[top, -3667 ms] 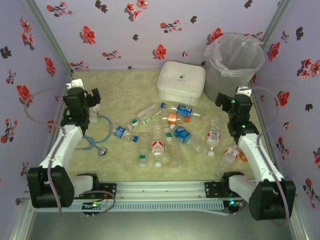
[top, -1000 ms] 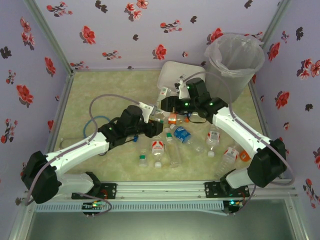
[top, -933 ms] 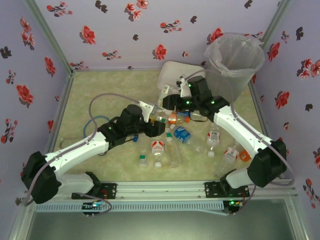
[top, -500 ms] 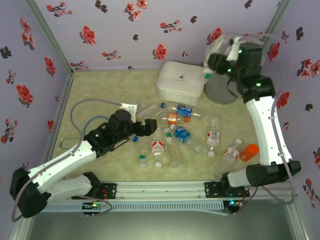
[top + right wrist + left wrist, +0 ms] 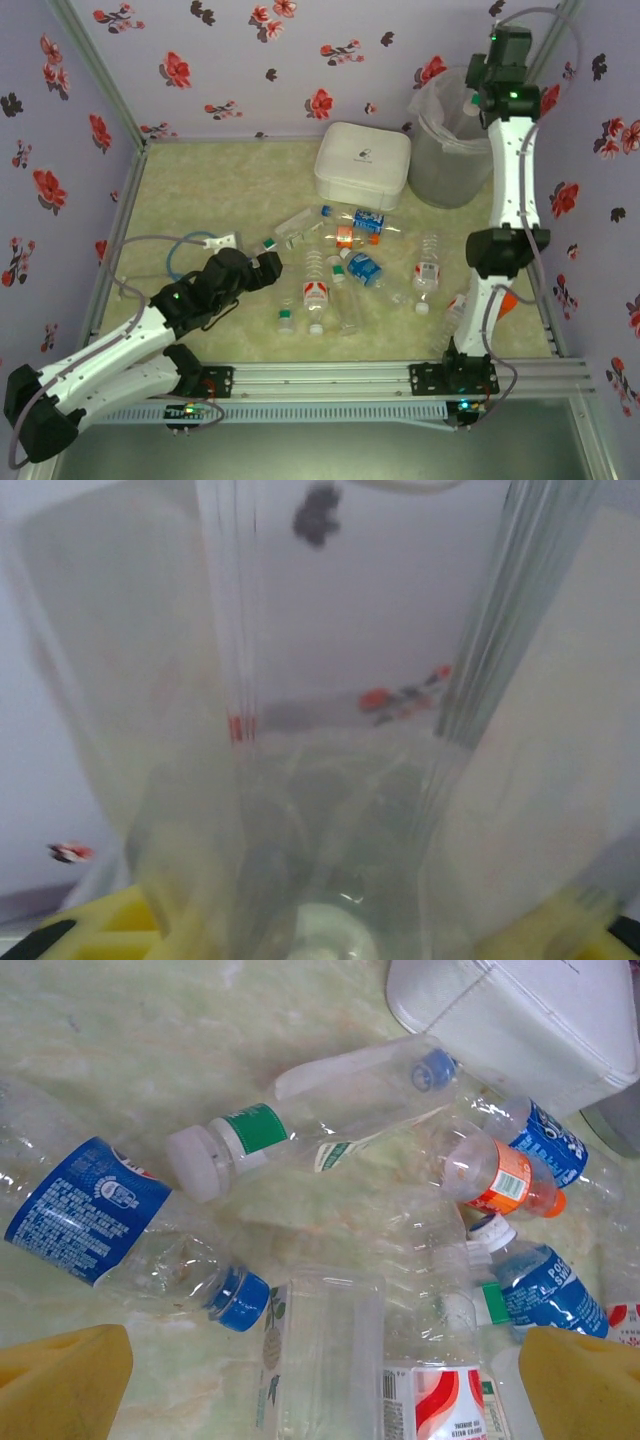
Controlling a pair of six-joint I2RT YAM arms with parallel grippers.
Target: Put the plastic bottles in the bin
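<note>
My right gripper tilts downward over the bin's opening point(image 5: 454, 112) next and releases the clear bottle there, since the gripper still faces the flowered wall.
Several plastic bottles point(image 5: 345, 265) lie scattered mid-table. My left gripper point(image 5: 266, 266) sits at the left edge of the heap, open, its yellow fingertips point(image 5: 62, 1380) wide apart above a square clear bottle point(image 5: 320, 1355) and a red-and-white-labelled one point(image 5: 432, 1407). A blue-labelled bottle point(image 5: 88, 1210), a green-labelled one point(image 5: 320, 1110) and an orange-labelled one point(image 5: 492, 1172) lie just beyond. The right arm reaches up over the bin point(image 5: 445, 165) at the back right. My right gripper point(image 5: 478, 97) point(image 5: 330, 935) is shut on a clear bottle point(image 5: 330, 730) that points away from the camera.
A white lidded box point(image 5: 362, 165) point(image 5: 520, 1010) stands left of the bin, behind the bottle heap. A blue tube point(image 5: 180, 262) lies by the left arm. An orange object point(image 5: 503, 299) lies near the right arm's base. Flowered walls enclose the table.
The right arm has swung further right and higher over the bin with its bottle. The left arm has drawn back toward the near left, its jaws wide apart.
</note>
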